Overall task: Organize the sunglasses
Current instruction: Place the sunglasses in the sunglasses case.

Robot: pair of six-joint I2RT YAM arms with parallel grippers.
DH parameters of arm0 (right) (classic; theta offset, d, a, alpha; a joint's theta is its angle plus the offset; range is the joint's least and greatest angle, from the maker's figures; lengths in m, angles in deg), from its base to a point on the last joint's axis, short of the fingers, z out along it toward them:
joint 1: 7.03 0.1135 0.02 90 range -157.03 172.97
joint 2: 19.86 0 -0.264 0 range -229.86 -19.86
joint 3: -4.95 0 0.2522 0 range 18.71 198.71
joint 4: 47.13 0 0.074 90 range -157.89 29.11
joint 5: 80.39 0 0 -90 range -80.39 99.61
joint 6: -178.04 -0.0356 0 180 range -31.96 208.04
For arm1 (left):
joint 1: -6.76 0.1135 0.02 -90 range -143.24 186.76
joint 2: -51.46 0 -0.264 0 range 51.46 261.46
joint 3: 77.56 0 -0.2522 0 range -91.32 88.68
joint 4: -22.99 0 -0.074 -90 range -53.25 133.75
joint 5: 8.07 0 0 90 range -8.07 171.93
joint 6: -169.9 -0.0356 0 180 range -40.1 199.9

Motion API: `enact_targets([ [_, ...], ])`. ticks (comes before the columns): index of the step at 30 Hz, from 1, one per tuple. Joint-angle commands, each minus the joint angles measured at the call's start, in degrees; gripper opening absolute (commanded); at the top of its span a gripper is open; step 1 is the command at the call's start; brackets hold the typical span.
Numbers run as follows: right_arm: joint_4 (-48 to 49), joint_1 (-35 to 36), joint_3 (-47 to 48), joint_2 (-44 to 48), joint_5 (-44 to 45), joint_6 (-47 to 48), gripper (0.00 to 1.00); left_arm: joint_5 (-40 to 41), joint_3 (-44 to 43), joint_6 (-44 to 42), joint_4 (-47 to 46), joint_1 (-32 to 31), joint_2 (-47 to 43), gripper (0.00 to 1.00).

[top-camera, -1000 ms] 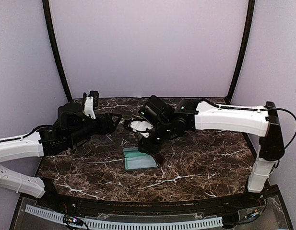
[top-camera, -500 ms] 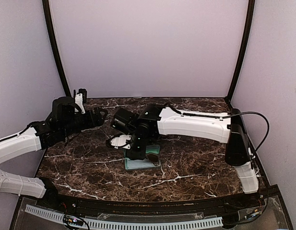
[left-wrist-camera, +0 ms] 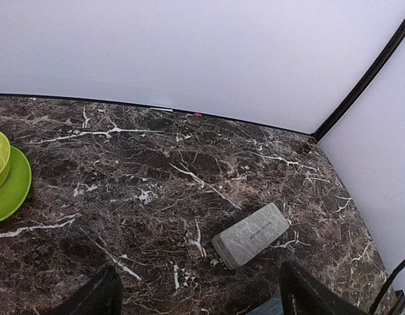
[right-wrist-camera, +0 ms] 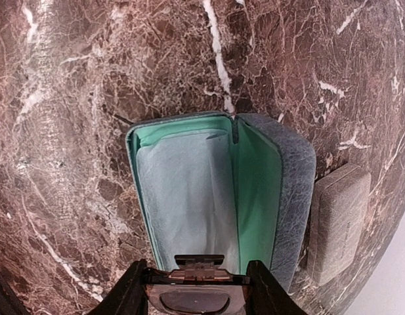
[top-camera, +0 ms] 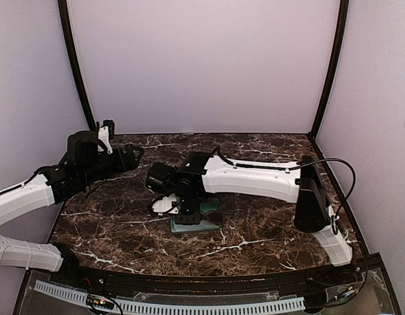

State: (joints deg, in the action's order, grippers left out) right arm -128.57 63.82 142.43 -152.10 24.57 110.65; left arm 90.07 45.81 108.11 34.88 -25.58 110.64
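Observation:
I need to bring the sunglasses (right-wrist-camera: 194, 300) down next with my right gripper onto the light blue cloth inside the open case (right-wrist-camera: 187, 190) and let go of them there, as the cloth below is bare.
My right gripper (right-wrist-camera: 197, 281) is shut on the dark brown-black sunglasses (right-wrist-camera: 194, 300), folded, a lens and hinge showing between the fingers. It holds them just above the near end of an open blue-grey case (right-wrist-camera: 291, 190) with green lining and a light blue cloth (right-wrist-camera: 186, 190) inside. In the top view the right gripper (top-camera: 188, 215) hangs over this case (top-camera: 195, 226) at table centre. My left gripper (left-wrist-camera: 202, 305) is open and empty, raised at the far left (top-camera: 133, 156). The pink-purple pair is out of view.
A closed grey case (right-wrist-camera: 337, 220) lies right beside the open one; it also shows in the left wrist view (left-wrist-camera: 251, 234). A green plate with a bowl (left-wrist-camera: 6, 180) sits at the left edge. Black frame posts stand at the table's back corners.
My right arm has swung left and down, bringing the sunglasses over the open case. My left arm has drawn back to the left.

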Motion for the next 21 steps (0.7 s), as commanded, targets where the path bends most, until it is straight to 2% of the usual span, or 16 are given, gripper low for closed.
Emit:
enact_targets([
  [1,-1.2,0.5,2.6,-2.0,2.7,0.8,0.31,-1.3,1.5,0.9,-0.9,0.4,-0.9,0.85],
  [21,-2.2,3.2,8.7,-7.2,6.0,4.2,0.33,-1.3,2.8,1.2,-1.1,0.4,-1.6,0.85],
])
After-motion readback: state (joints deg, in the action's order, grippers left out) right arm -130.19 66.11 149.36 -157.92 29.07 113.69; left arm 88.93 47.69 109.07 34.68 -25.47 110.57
